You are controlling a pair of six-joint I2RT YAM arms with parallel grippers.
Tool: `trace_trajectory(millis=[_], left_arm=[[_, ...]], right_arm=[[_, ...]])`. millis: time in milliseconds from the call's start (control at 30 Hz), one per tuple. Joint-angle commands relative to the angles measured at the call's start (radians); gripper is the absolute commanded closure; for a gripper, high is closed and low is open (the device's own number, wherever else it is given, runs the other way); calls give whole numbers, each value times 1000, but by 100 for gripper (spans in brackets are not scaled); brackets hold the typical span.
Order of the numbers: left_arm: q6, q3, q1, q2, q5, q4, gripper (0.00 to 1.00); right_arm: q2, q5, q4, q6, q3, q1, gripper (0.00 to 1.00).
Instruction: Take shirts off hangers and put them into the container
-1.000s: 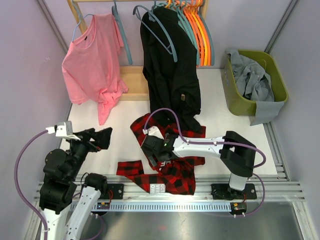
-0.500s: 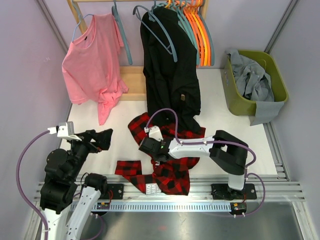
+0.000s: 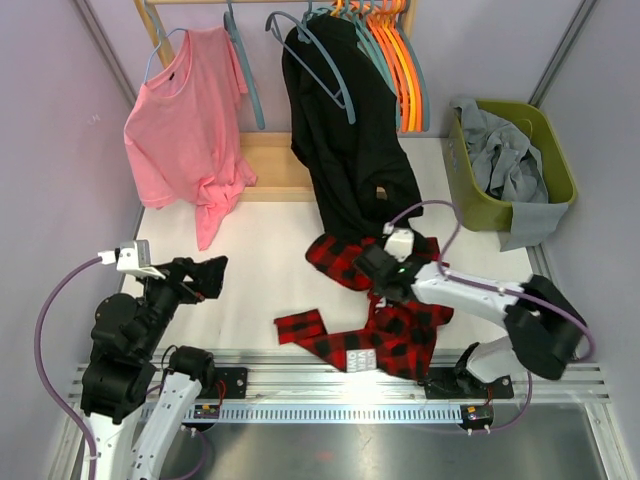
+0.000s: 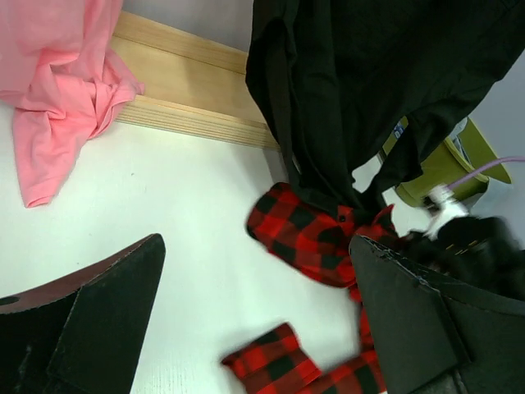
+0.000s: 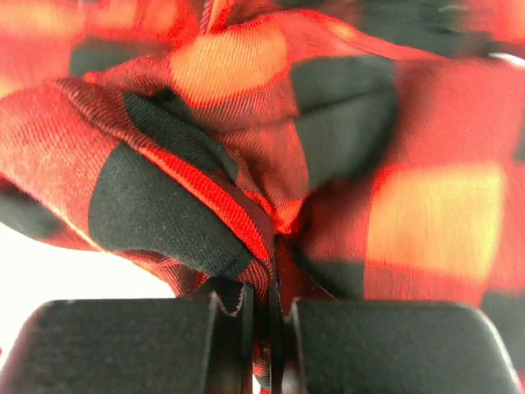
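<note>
Next, my right gripper lifts, carries the plaid shirt (image 3: 395, 335) outward and releases it in the olive-green container, as that stands to the gripper's right in the top view.
The red-and-black plaid shirt (image 3: 395, 335) (image 4: 308, 234) lies bunched on the table. My right gripper (image 3: 376, 268) (image 5: 271, 308) is shut on a fold of it, and the cloth (image 5: 205, 123) fills the right wrist view. My left gripper (image 3: 205, 275) (image 4: 262, 328) hovers open and empty over the table's left side. A black shirt (image 3: 345, 130) (image 4: 369, 74) and a pink t-shirt (image 3: 185, 130) (image 4: 66, 74) hang on teal hangers (image 3: 330, 70). Its hem touches the plaid shirt. A grey shirt (image 3: 505, 155) lies in the olive-green container (image 3: 465, 200) at the back right, spilling over its rim.
Bare teal and orange hangers (image 3: 390, 55) hang on the rail at the back. The rack's wooden base (image 3: 268, 165) (image 4: 180, 90) runs under the hanging shirts. The plaid shirt's near edge lies over the table's metal front rail (image 3: 330, 385).
My right gripper shut on the plaid shirt and dragged it to the right and slightly back. The black shirt's hem swung right with it. The left arm stayed still.
</note>
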Motion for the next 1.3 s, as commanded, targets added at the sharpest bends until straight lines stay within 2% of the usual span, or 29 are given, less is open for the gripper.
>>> trace_trajectory(millis=[0,33,67,133,167,200,333,433,500,600,633,700,733,800,833,933,967,1033,1167,1200,1267], left_arm=[[-16,0,-4,35,43,70,1],[-18,0,-4,38,54,76,1],[-22,1,-4,41,58,84,1],[-24,3,-4,53,72,98,1],[-25,3,-4,59,78,99,1],[-27,11,-4,62,83,102,1],[-36,20,-4,78,98,115,1],[-44,23,-4,79,106,122,1],[-48,26,-4,81,109,129,1],[-42,41,-4,87,110,125,1],[-41,44,-4,87,110,122,1],[-35,54,-4,88,104,119,1],[-36,55,-4,87,104,121,1],[-38,54,-4,79,104,122,1],[-39,54,-4,78,103,118,1],[-38,49,-4,62,95,115,1],[-38,49,-4,61,91,110,1],[-32,52,-4,58,77,103,1],[-30,57,-4,61,74,96,1],[-31,55,-4,62,71,98,1],[-39,54,-4,65,71,102,1]], right_arm=[[-191,176,-128,52,6,-137,100],[-262,184,-119,32,2,-178,100],[-293,176,-104,-28,-7,-291,100],[-360,130,-33,-150,8,-417,100],[-370,87,-21,-178,25,-530,100],[-377,73,-7,-211,45,-587,100],[-309,21,62,-336,221,-778,100],[-217,-46,59,-331,401,-919,100],[-169,-88,74,-327,495,-950,100],[-46,-123,78,-372,744,-979,100],[33,-125,61,-392,911,-990,100],[115,-151,58,-418,1075,-1001,100],[205,-163,30,-435,1261,-1011,100],[347,-194,-22,-456,1458,-1019,100],[394,-207,-42,-476,1658,-1030,100],[527,-209,-55,-493,1943,-1045,100],[532,-203,-26,-498,1956,-1053,100],[491,-165,120,-504,1871,-1062,100],[370,-112,473,-495,1611,-1085,100],[356,-105,581,-470,1584,-1103,100],[371,-79,639,-452,1614,-1119,100]])
